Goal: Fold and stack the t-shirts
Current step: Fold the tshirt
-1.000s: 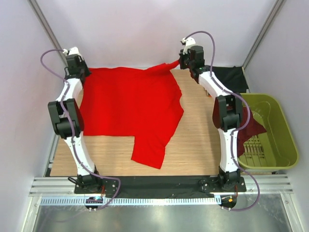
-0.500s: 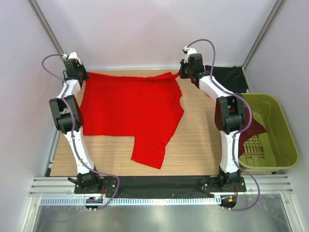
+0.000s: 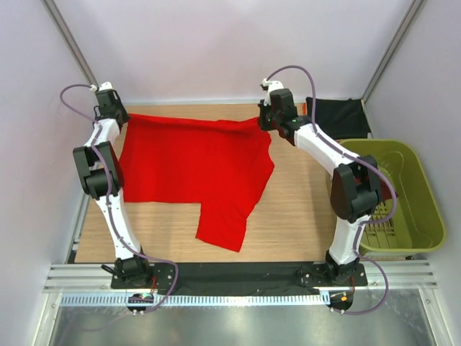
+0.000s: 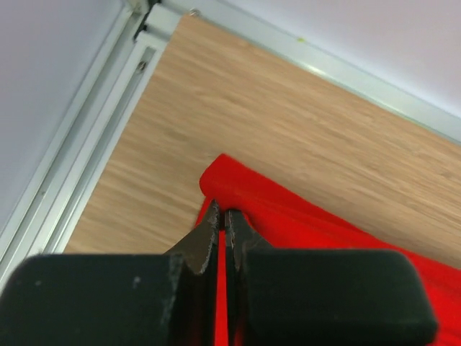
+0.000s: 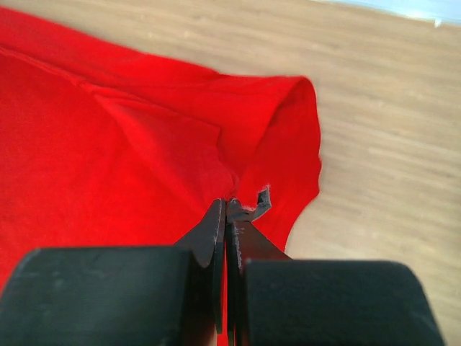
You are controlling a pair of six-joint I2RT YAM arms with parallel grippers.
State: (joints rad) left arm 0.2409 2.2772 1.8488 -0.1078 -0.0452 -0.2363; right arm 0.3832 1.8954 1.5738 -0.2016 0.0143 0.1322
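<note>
The red shirt is spread there, so the cloth in my right gripper should go back and down next onto the shirt's edge facing the basket for release.
The bright red t-shirt (image 3: 191, 162) lies spread on the wooden table, its far edge stretched between my two grippers. My left gripper (image 3: 117, 115) is shut on its far left corner, seen in the left wrist view (image 4: 222, 213). My right gripper (image 3: 262, 120) is shut on its far right corner, where the cloth bunches in the right wrist view (image 5: 226, 203). A black t-shirt (image 3: 338, 115) lies folded at the far right. The dark maroon t-shirt is hidden behind my right arm.
An olive-green plastic basket (image 3: 403, 202) stands at the right edge of the table. Bare wood (image 3: 295, 209) lies between the red shirt and the basket. A metal rail (image 4: 86, 144) runs along the table's left edge.
Both grippers have lowered the shirt's far edge toward the table. My right gripper moved left and nearer, and the raised right corner now lies flatter. The right arm now covers the maroon cloth.
</note>
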